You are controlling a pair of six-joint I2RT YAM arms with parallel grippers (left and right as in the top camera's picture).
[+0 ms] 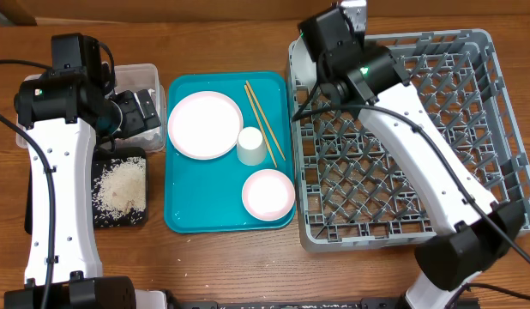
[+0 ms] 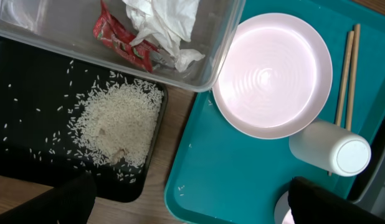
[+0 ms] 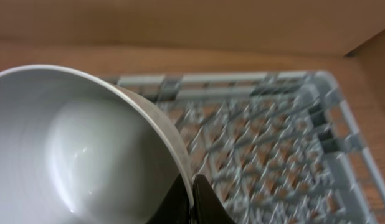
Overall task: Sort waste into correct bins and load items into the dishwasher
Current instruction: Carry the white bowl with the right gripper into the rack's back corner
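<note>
My right gripper holds the white bowl and needs to lower and turn it next, over the dish rack's far corner [image 3: 175, 111] by the teal tray.
My right gripper [image 3: 192, 186] is shut on the rim of the white bowl [image 3: 74, 143], held tilted over the left edge of the grey dish rack [image 1: 505, 112]; the rack also shows in the right wrist view [image 3: 273, 124]. My left gripper [image 2: 192, 208] is open and empty above the seam between the black tray [image 2: 30, 93] and the teal tray [image 2: 230, 174]. On the teal tray lie the white plate [image 1: 205, 124], the small cup [image 1: 251, 146], the small pinkish dish and two chopsticks [image 1: 263, 120]. Rice [image 2: 118, 121] lies on the black tray. The napkin [image 2: 164, 25] and wrapper [image 2: 121, 40] lie in the clear tub [image 2: 199, 78].
A few stray rice grains lie on the teal tray near its front left corner. The dish rack's floor is full of upright pegs. A brown cardboard wall stands behind the rack. Bare wooden table runs along the front.
</note>
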